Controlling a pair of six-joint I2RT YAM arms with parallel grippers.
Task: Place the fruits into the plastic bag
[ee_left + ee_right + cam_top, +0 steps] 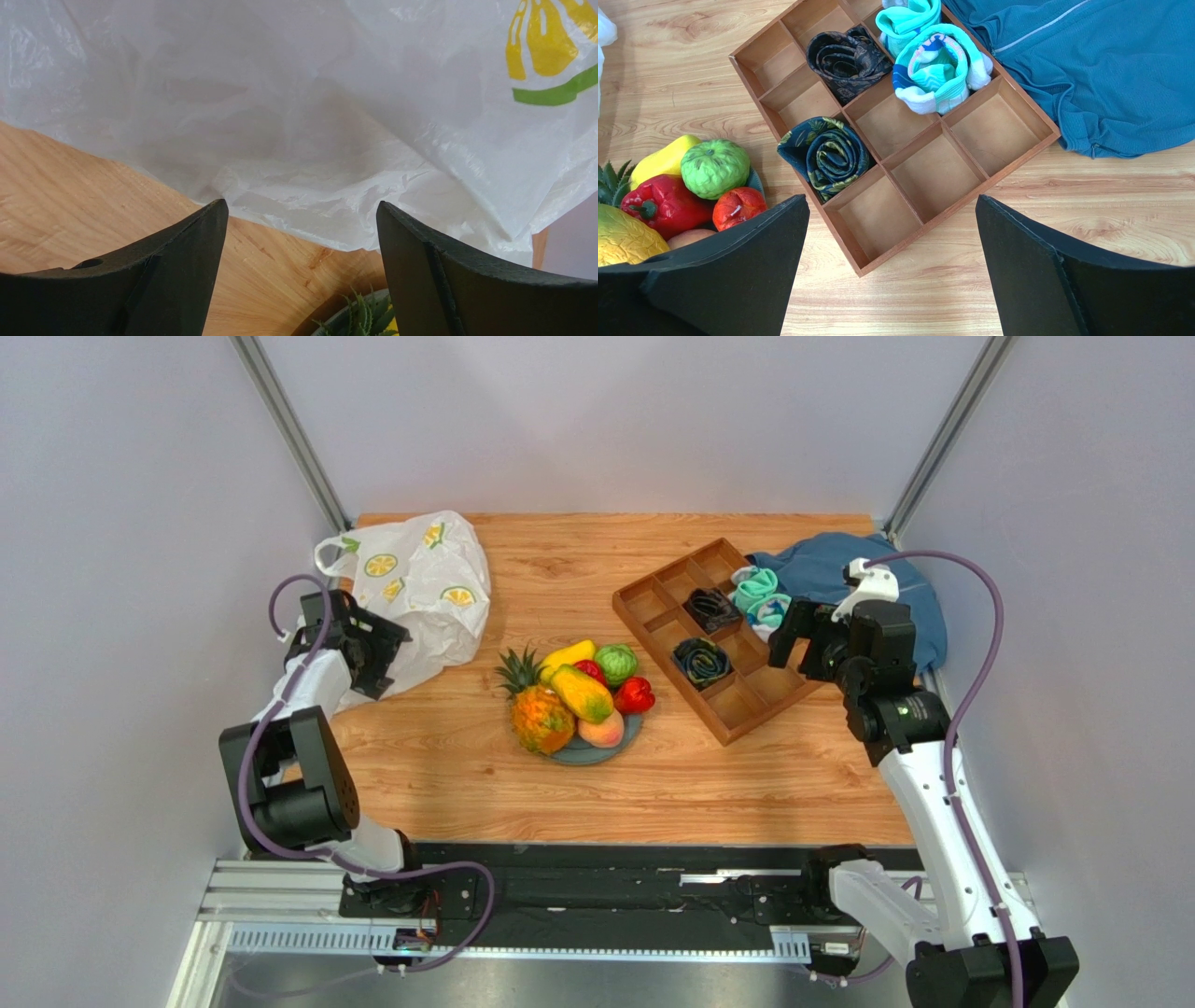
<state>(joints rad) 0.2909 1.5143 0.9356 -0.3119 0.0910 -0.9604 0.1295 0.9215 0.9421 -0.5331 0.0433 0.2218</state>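
The left gripper moves down onto the fold at the bag's near edge (403, 667) (302, 220) next, just below its open fingers, since film there spans the gap between them.
The fruits lie heaped on a grey plate (572, 753) at mid-table: an orange pineapple (539, 714), a yellow banana (568, 657), a mango (584, 695), a green round fruit (615, 662), a red one (636, 696) and a peach (602, 734). The plastic bag (421, 585), white with citrus prints, lies crumpled at the back left. My left gripper (376, 651) is open at the bag's near edge; in the left wrist view the bag (316, 126) fills the frame just beyond the gripper (302, 206), nothing between its fingers. My right gripper (797, 637) hovers open over the wooden tray, holding nothing (892, 199).
A wooden divided tray (659, 588) right of the plate holds rolled socks (826, 154). A blue cloth (905, 609) lies behind it at the far right. The pineapple's crown (365, 318) shows just below the left fingers. Grey walls close both sides.
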